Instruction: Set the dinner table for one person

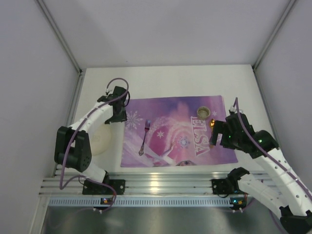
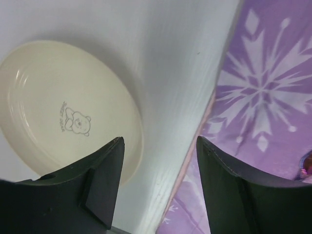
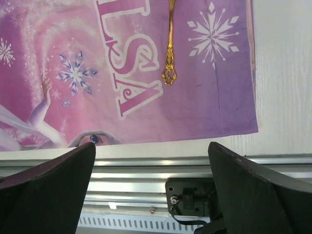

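My open fingers already line up on both sides of the cream plate's rim facing the mat [image 1: 111,134] [image 2: 142,139], so I need to lower my left gripper next and move it slightly back onto that rim.
The white dinner table [image 1: 165,80] carries a purple snowflake placemat [image 1: 175,131]. On the mat lie a small fork [image 1: 144,138], a gold-rimmed cup [image 1: 203,112] and a gold spoon [image 3: 169,48]. A cream plate with a bear drawing [image 2: 63,107] sits on the bare table left of the mat, partly under my left arm in the top view [image 1: 101,140]. My left gripper [image 2: 158,146] is open and empty above the strip of table between plate and mat. My right gripper [image 3: 151,146] is open and empty over the mat's near right edge.
The aluminium rail with the arm bases [image 1: 161,185] runs along the near edge and also shows in the right wrist view [image 3: 146,180]. Grey walls [image 1: 29,73] enclose the table on three sides. Bare white tabletop [image 3: 282,73] lies right of the mat.
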